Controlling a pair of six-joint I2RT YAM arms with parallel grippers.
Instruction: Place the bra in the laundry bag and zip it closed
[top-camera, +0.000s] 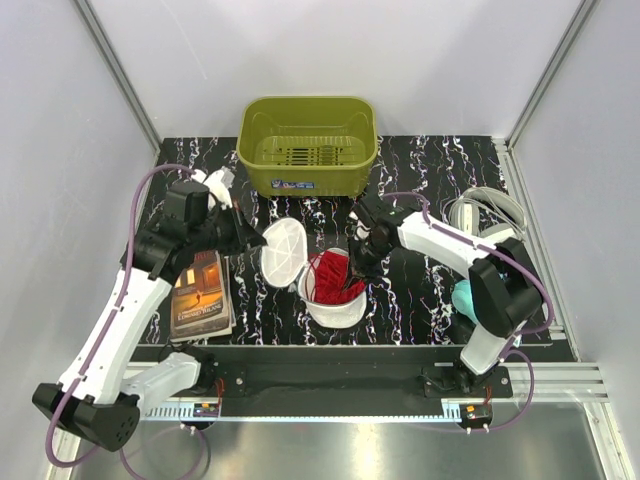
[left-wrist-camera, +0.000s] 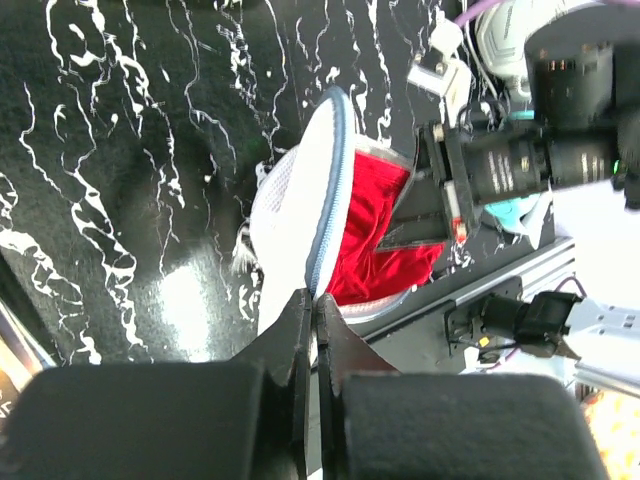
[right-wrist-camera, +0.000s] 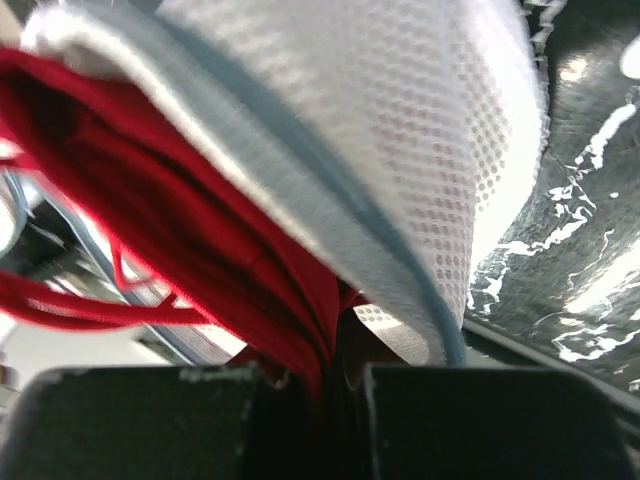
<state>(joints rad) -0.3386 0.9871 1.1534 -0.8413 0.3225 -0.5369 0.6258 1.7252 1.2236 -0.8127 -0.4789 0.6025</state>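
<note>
The right gripper lowers the pinched bra a little deeper into the bag (top-camera: 333, 280) (right-wrist-camera: 200, 225) next and lets go. The bra is already inside the bag's rim.
The white mesh laundry bag (top-camera: 335, 305) lies open at the table's middle, its round lid (top-camera: 283, 250) flipped up to the left. The red bra (top-camera: 330, 275) sits inside it. My left gripper (top-camera: 256, 240) is shut on the lid's zipper rim; in the left wrist view the jaws (left-wrist-camera: 315, 305) pinch the blue-grey rim of the bag (left-wrist-camera: 295, 210), with the bra (left-wrist-camera: 375, 225) behind. My right gripper (top-camera: 360, 262) reaches into the bag's mouth. In the right wrist view it (right-wrist-camera: 340, 375) is shut on the bra (right-wrist-camera: 200, 240), under the mesh wall (right-wrist-camera: 400, 130).
An olive-green basket (top-camera: 308, 145) stands at the back. A book (top-camera: 203, 295) lies at the left under my left arm. A teal item (top-camera: 465, 297) and a white bowl-like item with grey rim (top-camera: 485, 212) sit at the right.
</note>
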